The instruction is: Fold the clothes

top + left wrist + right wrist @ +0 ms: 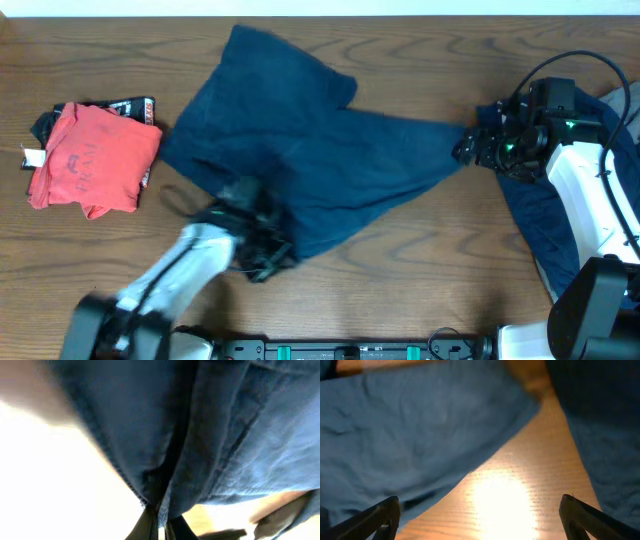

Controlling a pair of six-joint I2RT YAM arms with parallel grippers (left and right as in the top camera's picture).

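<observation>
Bare wood is still all there is between the open fingers of my right gripper, so it should next go down and draw back onto the near corner of the navy garment's tip [451, 167] [526, 411].
A dark navy garment [310, 150] lies spread across the middle of the wooden table, stretched toward the right. My left gripper [265, 255] is at its near corner and is shut on the cloth; in the left wrist view the navy fabric [200, 435] is pinched between the closed fingers [161, 525]. My right gripper [468, 150] is at the garment's right tip. In the right wrist view its fingers [480, 515] are wide apart over bare wood, with the navy cloth [405, 435] just ahead and nothing between them. A second navy garment [535, 220] lies under the right arm.
A folded red shirt [95, 155] lies at the left on top of a dark printed garment [130, 106]. The table's far edge [400, 12] runs along the top. The right arm's white link [590, 200] crosses the second garment.
</observation>
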